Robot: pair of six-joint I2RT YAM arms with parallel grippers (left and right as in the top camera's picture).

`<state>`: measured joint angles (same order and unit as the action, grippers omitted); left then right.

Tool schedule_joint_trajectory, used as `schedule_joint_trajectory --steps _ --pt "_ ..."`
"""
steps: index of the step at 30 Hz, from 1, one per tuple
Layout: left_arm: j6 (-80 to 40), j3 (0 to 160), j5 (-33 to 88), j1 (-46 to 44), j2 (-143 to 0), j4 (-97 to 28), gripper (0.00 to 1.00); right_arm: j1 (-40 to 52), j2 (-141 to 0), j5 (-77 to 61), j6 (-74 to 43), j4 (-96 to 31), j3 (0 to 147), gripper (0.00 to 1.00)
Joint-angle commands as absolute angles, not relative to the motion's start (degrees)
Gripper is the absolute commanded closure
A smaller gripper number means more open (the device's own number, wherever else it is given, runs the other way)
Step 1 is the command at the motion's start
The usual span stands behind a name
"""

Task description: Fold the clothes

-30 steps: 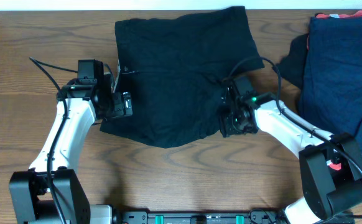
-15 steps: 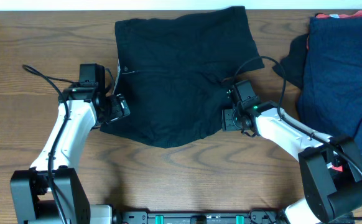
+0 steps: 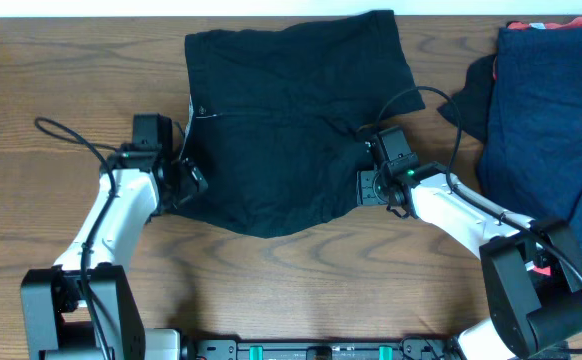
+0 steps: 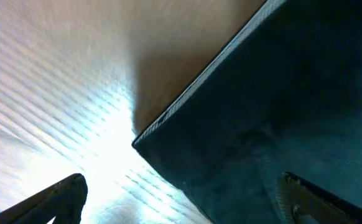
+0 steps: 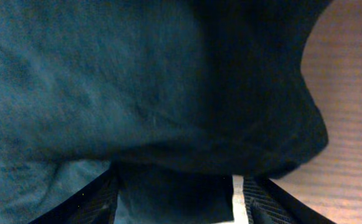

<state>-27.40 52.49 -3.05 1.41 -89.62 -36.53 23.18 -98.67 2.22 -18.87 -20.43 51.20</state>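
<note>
My left gripper lowers its open fingers onto the near corner of the black shorts next, as the cloth already shows between them.
The black shorts [image 3: 291, 110] lie spread flat at the middle back of the wooden table. My left gripper [image 3: 185, 183] is at their lower left corner. In the left wrist view its fingers [image 4: 184, 208] are wide open, with the corner of the shorts [image 4: 280, 93] between them. My right gripper [image 3: 370, 187] is at the lower right edge of the shorts. In the right wrist view its fingers [image 5: 178, 202] are apart and straddle the dark hem [image 5: 137, 81], with a gap beside the right finger.
A pile of navy-blue pieces [image 3: 551, 110] lies at the right edge. Another black piece [image 3: 469, 100] sticks out at its left, and a bit of red [image 3: 571, 22] shows at the back. Bare wood [image 3: 291, 290] lies in front of the shorts.
My left gripper has slid a little toward the front, down to the shorts' lower left corner. My right gripper has shifted slightly left and back at the lower right edge. The shorts have not moved.
</note>
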Motion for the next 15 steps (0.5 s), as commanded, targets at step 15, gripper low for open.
schedule_joint_trajectory --steps 15 --pt "-36.1 42.2 -3.1 1.7 -90.2 -23.9 0.29 23.0 -98.8 4.5 -19.3 -19.2 51.2 0.49"
